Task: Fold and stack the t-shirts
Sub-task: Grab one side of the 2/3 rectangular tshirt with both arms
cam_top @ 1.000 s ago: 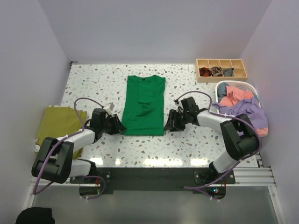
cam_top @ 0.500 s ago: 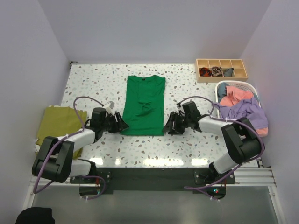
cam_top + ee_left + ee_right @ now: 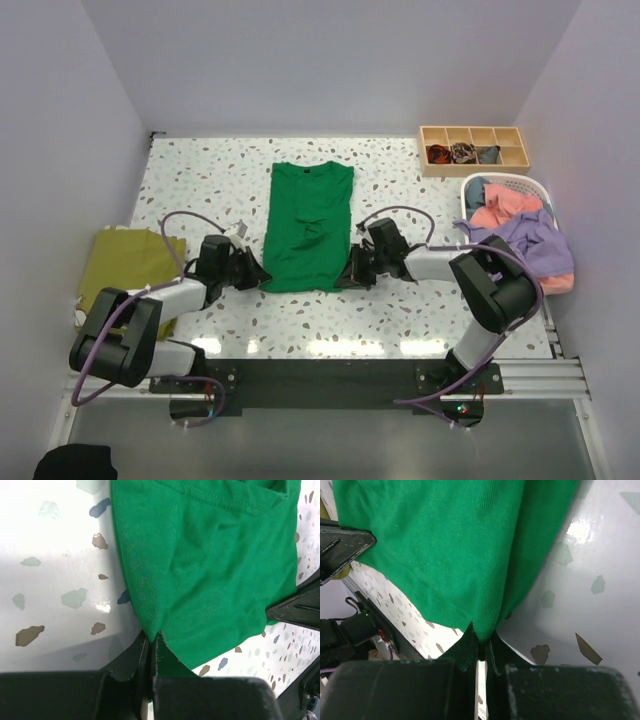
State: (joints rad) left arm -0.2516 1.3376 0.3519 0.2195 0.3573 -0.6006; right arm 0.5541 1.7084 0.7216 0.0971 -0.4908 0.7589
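Observation:
The left gripper raises the t-shirt's pinched corner next, carries it outward and releases it there, since the t-shirt's collar end [image 3: 286, 171] lies outward of the gripper's fingers.
A bright green t-shirt [image 3: 308, 225], folded into a long strip, lies in the middle of the table. My left gripper [image 3: 262, 277] is shut on its near-left corner, and the green cloth [image 3: 200, 570] runs pinched into the jaws of the left gripper [image 3: 151, 642]. My right gripper [image 3: 344, 282] is shut on the near-right corner, and there too the green cloth [image 3: 450, 545] is clamped in the right gripper [image 3: 482, 640]. An olive-yellow t-shirt [image 3: 125, 262] lies folded at the left edge. Lavender [image 3: 525, 235], coral-pink [image 3: 500, 208] and blue t-shirts are heaped in the basket.
The white slatted basket [image 3: 540, 188] stands at the right edge. A wooden divided tray [image 3: 474, 135] with small dark fabric pieces sits at the back right. The speckled tabletop [image 3: 200, 170] is walled by pale panels on three sides.
Both grippers have moved in to the green t-shirt's near corners and closed on them; a second ago they stood open just outside the hem.

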